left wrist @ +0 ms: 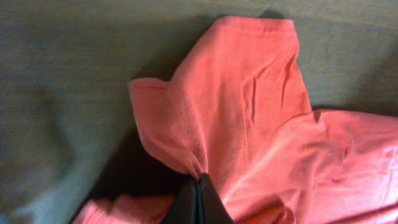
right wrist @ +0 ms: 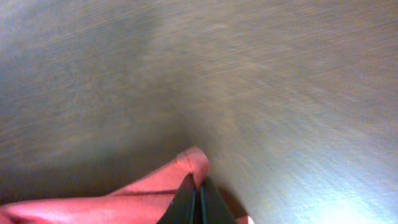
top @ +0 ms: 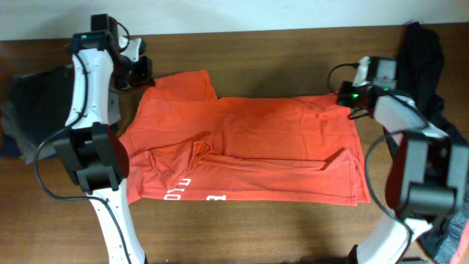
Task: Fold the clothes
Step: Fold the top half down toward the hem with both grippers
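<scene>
The shirt's folded corner by the white lettering (top: 139,167) lies back from the robot's left gripper, so the left gripper should next bring the shirt's shoulder back over that corner and let go of it.
The red-orange T-shirt (top: 242,150) lies spread on the wooden table, partly folded, with white lettering showing at its front left edge. My left gripper (top: 141,73) is shut on the shirt's far left shoulder by the sleeve; in the left wrist view the jaws (left wrist: 199,186) pinch the cloth (left wrist: 249,106) and lift it into a peak. My right gripper (top: 344,94) is shut on the shirt's far right corner; in the right wrist view the jaws (right wrist: 199,190) pinch a hem corner (right wrist: 186,168). A black garment (top: 425,59) lies at the far right.
A dark folded garment (top: 33,103) lies at the table's left edge. More dark and pink cloth (top: 454,235) hangs at the right front, next to the right arm's base. Bare wooden table (top: 278,51) runs along the far side.
</scene>
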Tool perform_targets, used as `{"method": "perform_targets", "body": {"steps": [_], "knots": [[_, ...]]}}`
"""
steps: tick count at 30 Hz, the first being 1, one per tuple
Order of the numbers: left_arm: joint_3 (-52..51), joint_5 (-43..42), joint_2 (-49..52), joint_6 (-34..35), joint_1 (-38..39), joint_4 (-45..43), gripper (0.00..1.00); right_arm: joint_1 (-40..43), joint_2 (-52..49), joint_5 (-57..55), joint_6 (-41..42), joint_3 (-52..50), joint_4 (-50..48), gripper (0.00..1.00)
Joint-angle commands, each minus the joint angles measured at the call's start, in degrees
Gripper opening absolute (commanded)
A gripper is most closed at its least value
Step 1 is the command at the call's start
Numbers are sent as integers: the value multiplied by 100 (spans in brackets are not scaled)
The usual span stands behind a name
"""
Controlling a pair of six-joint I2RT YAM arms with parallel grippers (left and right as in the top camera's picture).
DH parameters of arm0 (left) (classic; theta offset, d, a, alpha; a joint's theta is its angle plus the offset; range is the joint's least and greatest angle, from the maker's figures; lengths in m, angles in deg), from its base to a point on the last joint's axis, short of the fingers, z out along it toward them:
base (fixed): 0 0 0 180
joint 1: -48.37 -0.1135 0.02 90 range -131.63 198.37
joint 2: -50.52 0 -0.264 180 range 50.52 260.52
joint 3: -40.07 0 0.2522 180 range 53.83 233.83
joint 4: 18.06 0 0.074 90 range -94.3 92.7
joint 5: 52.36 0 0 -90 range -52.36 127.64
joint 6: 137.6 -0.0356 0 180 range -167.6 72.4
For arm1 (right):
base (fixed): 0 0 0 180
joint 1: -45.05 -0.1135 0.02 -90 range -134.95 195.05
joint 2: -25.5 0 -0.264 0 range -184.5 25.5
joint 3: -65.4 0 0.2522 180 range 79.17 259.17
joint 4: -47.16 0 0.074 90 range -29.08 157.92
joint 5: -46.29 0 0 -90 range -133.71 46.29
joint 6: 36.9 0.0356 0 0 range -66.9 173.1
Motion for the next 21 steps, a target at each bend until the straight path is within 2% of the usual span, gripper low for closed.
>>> {"method": "perform_targets", "body": {"steps": [1, 7, 17, 21], "knots": [[243, 7, 2, -87, -260, 310, 0, 232, 577, -166, 22, 125, 553, 4], [240, 44, 0, -90, -542, 901, 1, 527, 979, -146, 22, 127, 1633, 4], [240, 57, -120, -426, -573, 2210, 1, 595, 1172, -149, 22, 144, 3239, 4], [179, 85, -306, -417, -597, 2205, 1, 595, 1172, -149, 22, 151, 3740, 4]]}}
